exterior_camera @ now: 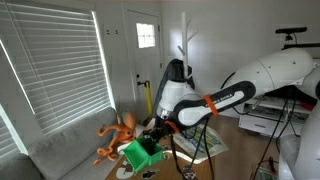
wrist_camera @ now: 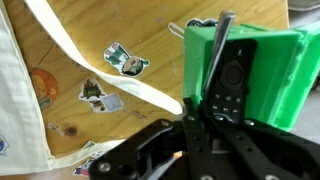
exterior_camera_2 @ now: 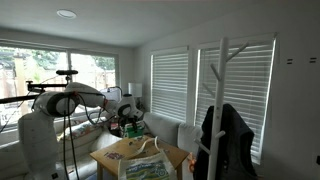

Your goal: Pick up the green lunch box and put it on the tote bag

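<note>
I will move my gripper left in the wrist view over its pale fabric [exterior_camera: 207, 147] [wrist_camera: 18, 115], then down to release, because the tote bag lies apart from the box.
The green lunch box [wrist_camera: 265, 75] is a bright green plastic box with a black remote inside. My gripper [wrist_camera: 205, 108] is shut on its near edge, with a silver rod running up beside the remote. In both exterior views the box [exterior_camera: 138, 153] [exterior_camera_2: 128, 129] hangs from the gripper [exterior_camera: 152, 140] above the wooden table. The tote bag [wrist_camera: 14, 110] is pale fabric with print and lies flat at the left edge of the wrist view, apart from the box. In an exterior view it lies on the near part of the table [exterior_camera_2: 147, 168].
A long white curved strip [wrist_camera: 95, 65] crosses the wooden tabletop [wrist_camera: 70, 110] between bag and box, with small stickers [wrist_camera: 125, 62] beside it. An orange octopus-like toy [exterior_camera: 117, 135] sits on the grey sofa [exterior_camera: 60, 150]. A coat stand [exterior_camera_2: 222, 110] stands near the blinds.
</note>
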`<state>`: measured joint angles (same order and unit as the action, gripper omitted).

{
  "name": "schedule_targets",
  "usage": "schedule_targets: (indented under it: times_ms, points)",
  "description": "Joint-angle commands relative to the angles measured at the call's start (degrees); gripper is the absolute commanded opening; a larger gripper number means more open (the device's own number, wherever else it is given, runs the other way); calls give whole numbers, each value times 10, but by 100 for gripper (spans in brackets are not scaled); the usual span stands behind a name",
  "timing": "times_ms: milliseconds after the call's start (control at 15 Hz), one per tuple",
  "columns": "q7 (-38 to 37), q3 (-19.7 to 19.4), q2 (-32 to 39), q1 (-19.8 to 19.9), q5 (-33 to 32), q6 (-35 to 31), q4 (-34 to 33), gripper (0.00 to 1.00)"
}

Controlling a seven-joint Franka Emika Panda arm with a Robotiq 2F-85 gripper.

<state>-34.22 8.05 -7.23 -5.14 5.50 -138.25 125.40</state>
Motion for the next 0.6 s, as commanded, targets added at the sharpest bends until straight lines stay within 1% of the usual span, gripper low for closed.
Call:
schedule_targets:
  times_ms: [0,133,533]
  points:
    - [-69,-8,-76,24,-8,17,31,2]
    - [-113,-13,-102,50,-25,33,43,2]
    - [-180,-53,-186,121,-9,68,118,2]
